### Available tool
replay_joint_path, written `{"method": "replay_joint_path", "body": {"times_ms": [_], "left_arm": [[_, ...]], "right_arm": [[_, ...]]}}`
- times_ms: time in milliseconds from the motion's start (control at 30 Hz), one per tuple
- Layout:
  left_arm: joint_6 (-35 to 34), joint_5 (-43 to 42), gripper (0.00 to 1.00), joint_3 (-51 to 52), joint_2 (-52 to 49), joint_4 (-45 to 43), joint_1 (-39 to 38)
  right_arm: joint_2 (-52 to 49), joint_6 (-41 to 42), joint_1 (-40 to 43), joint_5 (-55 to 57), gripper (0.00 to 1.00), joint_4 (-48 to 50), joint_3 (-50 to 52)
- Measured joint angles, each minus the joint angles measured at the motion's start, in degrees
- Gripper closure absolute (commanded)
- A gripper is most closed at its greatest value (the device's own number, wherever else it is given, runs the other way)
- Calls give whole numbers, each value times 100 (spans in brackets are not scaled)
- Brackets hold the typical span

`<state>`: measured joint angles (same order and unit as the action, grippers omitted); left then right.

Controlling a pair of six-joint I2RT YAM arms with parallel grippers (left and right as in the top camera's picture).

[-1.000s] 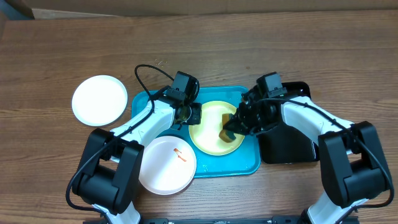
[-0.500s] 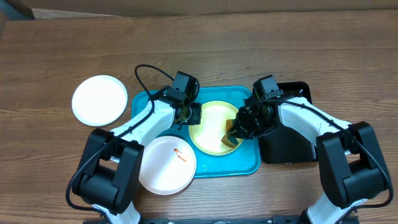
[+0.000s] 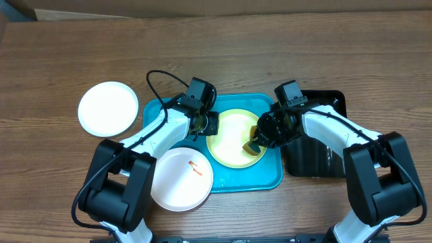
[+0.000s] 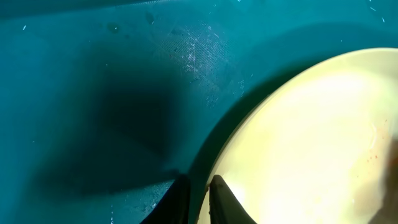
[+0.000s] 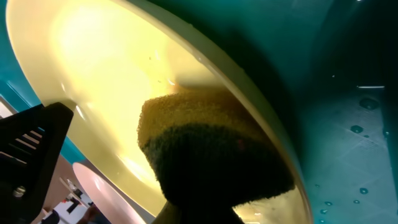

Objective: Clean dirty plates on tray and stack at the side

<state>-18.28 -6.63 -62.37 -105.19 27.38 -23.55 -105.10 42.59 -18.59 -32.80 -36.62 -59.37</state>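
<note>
The black tray (image 3: 312, 150) is clear of plates, so my right gripper should next rise off the plate, lower over that tray and let go of the sponge (image 3: 251, 145).
The pale yellow plate (image 3: 233, 138) lies on the turquoise tray (image 3: 266, 179). My left gripper (image 3: 204, 125) is shut on the plate's left rim; in the left wrist view its two dark fingers (image 4: 224, 199) pinch the rim of the plate (image 4: 311, 143). My right gripper (image 3: 255, 143) is shut on a yellow-and-green sponge (image 3: 251, 145) pressed on the plate's right part; the sponge (image 5: 205, 149) fills the right wrist view over the plate (image 5: 93, 68). A white plate with an orange smear (image 3: 181, 179) overlaps the tray's lower left corner. A clean white plate (image 3: 108, 109) lies on the table at left.
A glossy black tray (image 3: 317, 158) sits right of the turquoise tray, under my right arm. A black cable (image 3: 152, 84) loops above the left arm. Brown wooden table (image 3: 270, 40) all round.
My right gripper has slid the sponge a little across the yellow plate's right part, and the right arm shifted slightly left. The left gripper holds still on the rim.
</note>
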Motion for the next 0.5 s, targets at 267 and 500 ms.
{"method": "replay_joint_path", "body": {"times_ms": [267, 500], "left_arm": [[0, 0, 86, 0, 0, 0, 0], [0, -2, 86, 0, 0, 0, 0]], "right_arm": [[0, 87, -85, 2, 96, 0, 0], [0, 208, -210, 7, 96, 0, 0]]}}
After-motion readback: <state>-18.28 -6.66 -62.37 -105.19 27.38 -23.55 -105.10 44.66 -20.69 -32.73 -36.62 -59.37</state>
